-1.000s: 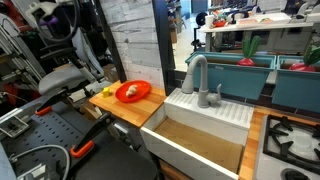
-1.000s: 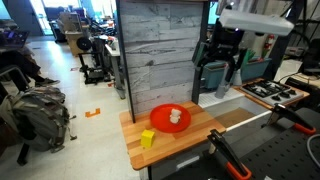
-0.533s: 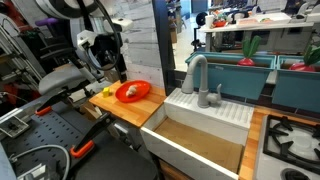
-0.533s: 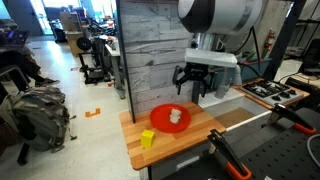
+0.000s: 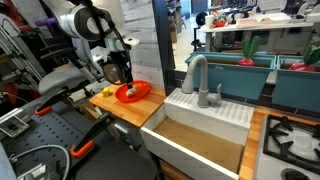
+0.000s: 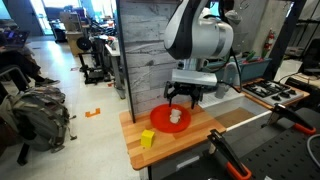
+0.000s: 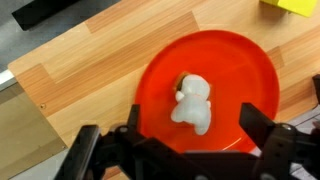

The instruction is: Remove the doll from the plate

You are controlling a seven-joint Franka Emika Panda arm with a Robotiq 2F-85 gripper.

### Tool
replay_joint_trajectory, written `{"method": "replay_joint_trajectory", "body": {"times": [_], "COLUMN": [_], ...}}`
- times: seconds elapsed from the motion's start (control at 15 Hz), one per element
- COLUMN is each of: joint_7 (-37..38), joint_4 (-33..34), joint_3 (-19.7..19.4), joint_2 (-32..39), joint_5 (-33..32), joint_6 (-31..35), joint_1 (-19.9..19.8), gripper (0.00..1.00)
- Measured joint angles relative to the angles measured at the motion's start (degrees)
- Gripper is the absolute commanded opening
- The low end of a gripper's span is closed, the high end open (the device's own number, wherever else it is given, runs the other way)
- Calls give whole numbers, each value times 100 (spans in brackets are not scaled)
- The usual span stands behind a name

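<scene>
The doll's lower part point(image 6: 175, 118) point(image 7: 196, 116) is below my open gripper, between its spread fingers. Next I need to lower my gripper toward the plate until its fingers are on both sides of that part.
The whitish-cream doll point(image 7: 192, 103) lies in the middle of the orange-red plate point(image 7: 245, 70) on the wooden counter. In both exterior views the doll point(image 6: 176, 117) point(image 5: 130, 92) sits on the plate point(image 6: 160, 122) point(image 5: 142, 91). My gripper point(image 7: 190, 125) is open, its two black fingers spread on either side of the doll, just above the plate. It hangs right over the plate in both exterior views point(image 6: 183, 96) point(image 5: 125, 76). Nothing is held.
A small yellow object point(image 6: 147, 139) point(image 5: 107, 92) point(image 7: 293, 6) stands on the counter beside the plate. A grey plank wall point(image 6: 155, 50) rises behind the counter. A white sink with a faucet point(image 5: 197, 78) adjoins the counter.
The arm has come down and across to the plate; the gripper now hovers close over the doll, fingers still open.
</scene>
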Motion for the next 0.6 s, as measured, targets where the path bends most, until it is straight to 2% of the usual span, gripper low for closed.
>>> {"method": "replay_joint_trajectory", "body": {"times": [0.27, 0.33, 0.4, 0.6], "joint_7": [161, 211, 258, 336], "joint_4": [341, 421, 502, 702], "joint_3": [-98, -149, -202, -285], "joint_2": [382, 466, 546, 730], "joint_5": [0, -2, -2, -2], "joint_6": [0, 0, 0, 0], "joint_1": [188, 255, 320, 425], "gripper": [100, 93, 74, 50]}}
